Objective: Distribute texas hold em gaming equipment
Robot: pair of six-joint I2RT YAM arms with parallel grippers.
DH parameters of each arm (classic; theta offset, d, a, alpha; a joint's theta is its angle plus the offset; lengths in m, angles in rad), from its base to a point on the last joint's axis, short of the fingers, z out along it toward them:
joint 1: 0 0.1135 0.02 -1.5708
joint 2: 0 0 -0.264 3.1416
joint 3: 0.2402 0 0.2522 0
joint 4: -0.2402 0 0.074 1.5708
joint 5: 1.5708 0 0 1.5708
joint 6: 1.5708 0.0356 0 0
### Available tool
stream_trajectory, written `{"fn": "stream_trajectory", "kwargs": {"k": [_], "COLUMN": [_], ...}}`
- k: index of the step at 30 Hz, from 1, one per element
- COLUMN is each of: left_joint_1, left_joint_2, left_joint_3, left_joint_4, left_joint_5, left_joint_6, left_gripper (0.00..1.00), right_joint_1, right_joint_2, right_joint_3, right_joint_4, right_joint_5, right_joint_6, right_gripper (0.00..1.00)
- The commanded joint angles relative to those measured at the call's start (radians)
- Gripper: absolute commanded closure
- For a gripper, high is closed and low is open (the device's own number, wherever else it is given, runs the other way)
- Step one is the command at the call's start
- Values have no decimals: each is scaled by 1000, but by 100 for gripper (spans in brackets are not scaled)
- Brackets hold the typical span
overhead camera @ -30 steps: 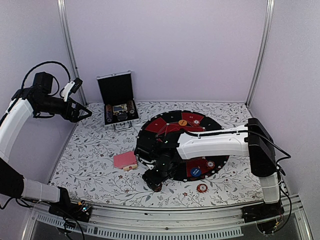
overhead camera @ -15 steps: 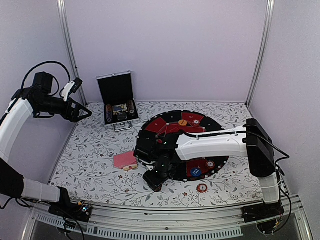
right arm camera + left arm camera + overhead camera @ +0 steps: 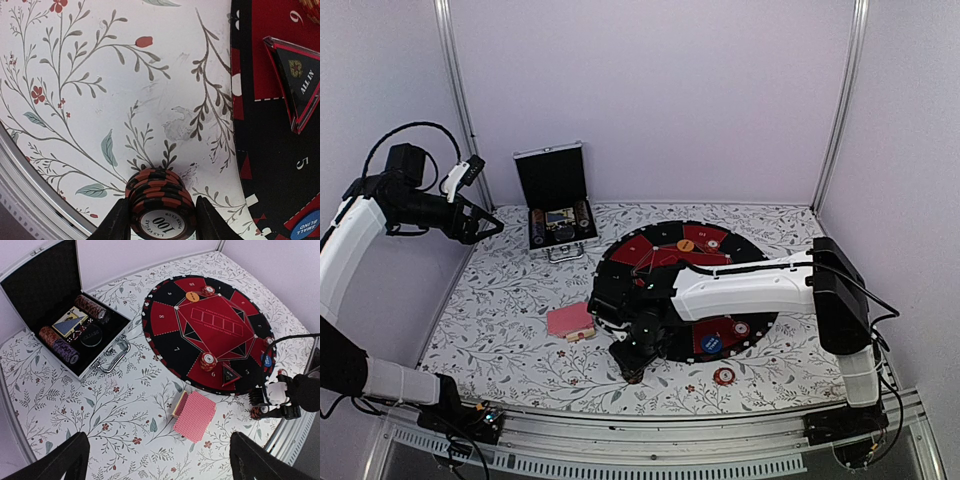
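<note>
The spot beside the red stack by the all-in triangle lies outward of the robot's right gripper, so the right gripper should rise next, move outward and bring the chips down to release them there.
My right gripper [image 3: 161,216] is shut on a stack of orange-and-black poker chips [image 3: 160,197] marked 100. The stack stands on the flowered table just left of the round mat's near edge; in the top view the right gripper [image 3: 632,368] is low there. The pink-backed card deck [image 3: 570,320] lies left of it and also shows in the left wrist view [image 3: 195,415]. More chips sit on the mat [image 3: 207,361] and on the table [image 3: 724,376]. My left gripper [image 3: 488,226] is open and empty, high at the far left.
The round black-and-red mat [image 3: 660,255] fills the table's middle right. On it lie an all-in triangle [image 3: 299,85] and a blue disc [image 3: 712,343]. An open silver-edged case [image 3: 558,215] with chips stands at the back left. The metal front rail [image 3: 30,200] is close in front of the stack.
My right gripper has closed on the chip stack. The left arm has not moved.
</note>
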Motion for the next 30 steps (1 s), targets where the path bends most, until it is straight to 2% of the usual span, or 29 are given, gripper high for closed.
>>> {"fn": "stream_trajectory", "kwargs": {"k": [1,12,21,30], "left_joint_1": [6,4,6,5], "left_joint_2": [-13,-14,-17,-14], "left_joint_3": [25,21,18,24], "left_joint_4": [-17,-18,-17,-13], "left_joint_5": [-2,3,0,6], "left_joint_6": [6,8,11,6], "left_gripper": [0,0,0,0], "right_joint_1": [8,-20,-143,-284], "right_joint_2": [3,-58,-78,-1], "right_joint_3": [14,92,164,239], "right_joint_4": [2,-58,-65,-15], "right_joint_5": [4,45,82,94], "right_joint_6": [-3,0,-38,-74], "right_gripper": [60,66,67,67]}}
